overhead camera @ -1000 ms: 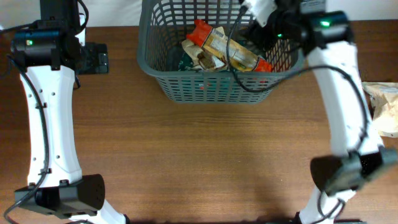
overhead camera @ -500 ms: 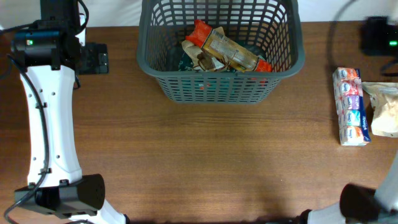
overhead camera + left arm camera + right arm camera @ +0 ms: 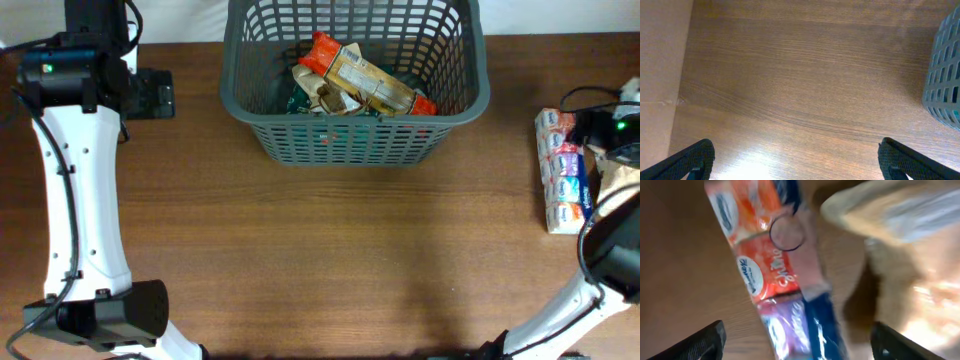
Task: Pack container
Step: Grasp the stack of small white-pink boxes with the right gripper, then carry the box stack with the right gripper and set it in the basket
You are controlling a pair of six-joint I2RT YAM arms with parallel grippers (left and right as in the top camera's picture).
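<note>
I should next lower and shift my right gripper onto the packet strip's middle, away from the beige bag (image 3: pixel 618 180) close beside the packet strip.
The container (image 3: pixel 250 100), a dark grey lattice basket, stands at the top centre of the table and holds several food packets (image 3: pixel 360 82). Its corner shows in the left wrist view (image 3: pixel 946 75). A long multicolour packet strip (image 3: pixel 563 172) lies at the right edge, beside a beige bag (image 3: pixel 618 180). My right gripper (image 3: pixel 797 342) is open and hovers over the strip (image 3: pixel 775 275), its fingers on either side of it, with the beige bag (image 3: pixel 900 210) just beyond. My left gripper (image 3: pixel 795 160) is open and empty over bare table left of the container.
The left arm's black wrist block (image 3: pixel 150 95) sits just left of the container. The table's left edge (image 3: pixel 682 85) shows in the left wrist view. Bare wooden table (image 3: pixel 330 250) stretches in front of the container.
My right arm has swung from over the container out to the right edge and now sits above the packet strip. The left arm has not moved.
</note>
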